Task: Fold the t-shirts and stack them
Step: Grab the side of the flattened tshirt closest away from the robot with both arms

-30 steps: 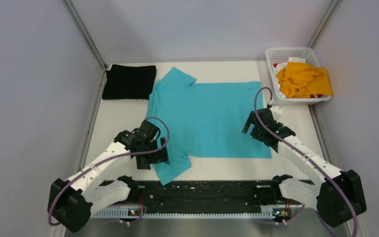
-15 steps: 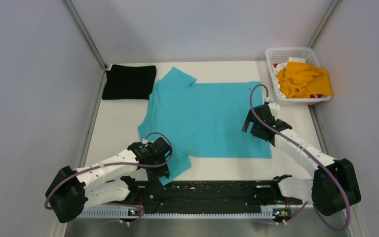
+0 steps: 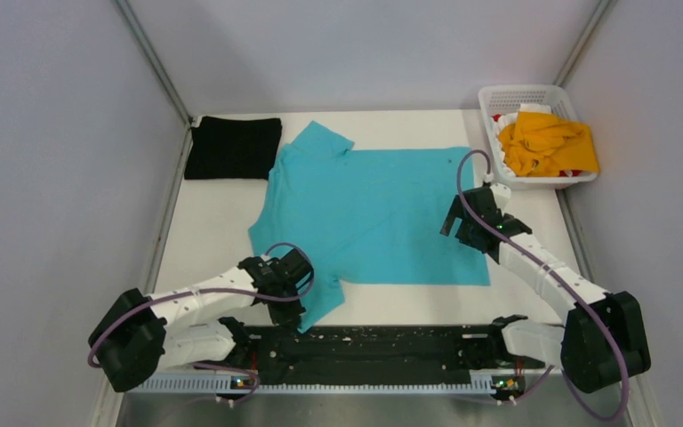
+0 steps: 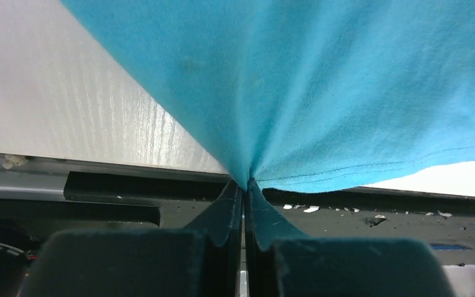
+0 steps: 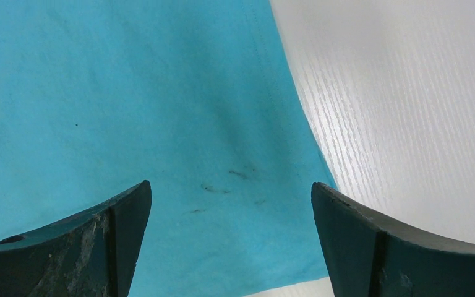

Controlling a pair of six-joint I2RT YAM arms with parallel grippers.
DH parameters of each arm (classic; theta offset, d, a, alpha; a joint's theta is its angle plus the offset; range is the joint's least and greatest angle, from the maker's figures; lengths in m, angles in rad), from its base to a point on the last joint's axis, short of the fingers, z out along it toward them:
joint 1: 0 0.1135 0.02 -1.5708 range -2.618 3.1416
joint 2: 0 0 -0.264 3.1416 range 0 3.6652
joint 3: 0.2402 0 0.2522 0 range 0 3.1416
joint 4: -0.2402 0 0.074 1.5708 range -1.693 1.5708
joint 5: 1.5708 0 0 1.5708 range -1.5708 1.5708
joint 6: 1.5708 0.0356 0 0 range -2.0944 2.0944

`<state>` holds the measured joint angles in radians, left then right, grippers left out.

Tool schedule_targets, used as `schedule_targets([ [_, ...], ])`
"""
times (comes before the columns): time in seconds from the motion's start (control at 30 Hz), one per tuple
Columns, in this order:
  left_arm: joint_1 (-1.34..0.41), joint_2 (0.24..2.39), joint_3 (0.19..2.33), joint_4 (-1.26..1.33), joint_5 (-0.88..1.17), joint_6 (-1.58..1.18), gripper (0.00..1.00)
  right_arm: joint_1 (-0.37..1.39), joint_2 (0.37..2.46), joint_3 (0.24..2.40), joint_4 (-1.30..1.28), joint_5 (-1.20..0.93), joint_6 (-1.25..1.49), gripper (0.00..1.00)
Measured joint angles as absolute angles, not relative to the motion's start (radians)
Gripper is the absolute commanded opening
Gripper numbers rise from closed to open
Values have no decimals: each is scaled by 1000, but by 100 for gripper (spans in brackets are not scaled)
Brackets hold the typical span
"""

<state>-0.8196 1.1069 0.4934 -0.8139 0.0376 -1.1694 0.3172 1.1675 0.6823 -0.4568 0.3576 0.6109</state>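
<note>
The right gripper turns and moves back and down next onto the shirt's near hem corner, which lies closer to my base.
A turquoise-blue t-shirt [image 3: 373,213] lies spread flat across the middle of the table. My left gripper [image 3: 290,313] is shut on its near-left sleeve at the table's front edge; in the left wrist view the cloth [image 4: 321,93] bunches into the closed jaws of the left gripper [image 4: 245,184]. My right gripper [image 3: 462,222] hovers open over the shirt's right edge, and in the right wrist view its fingers [image 5: 124,210] straddle the blue cloth [image 5: 161,111] with nothing between them. A folded black t-shirt [image 3: 233,147] lies at the back left. An orange-yellow t-shirt [image 3: 547,142] sits crumpled in the basket.
The white lattice basket [image 3: 516,94] stands at the back right corner. A black rail [image 3: 373,342] runs along the table's near edge between the arm bases. Grey walls close in the table on three sides.
My left gripper has moved down to the near sleeve and closed on it. The right gripper has shifted slightly back along the shirt's right edge, still open.
</note>
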Motion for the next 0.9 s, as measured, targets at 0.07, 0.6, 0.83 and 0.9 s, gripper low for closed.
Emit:
schedule_targets([
  [0.07,-822,1121,496,-807,47,-1162,0,308,1155,682,-458,357,614,98],
  [0.6,-823,1067,501,-809,53,-1114,0,228,936,528,-665,403,875,72],
  [0.83,-823,1064,519,-808,59,-1100,0,226,861,412,-684,398,968,43],
  [0.9,-823,1057,521,-807,63,-1098,0,226,836,391,-682,397,986,41],
])
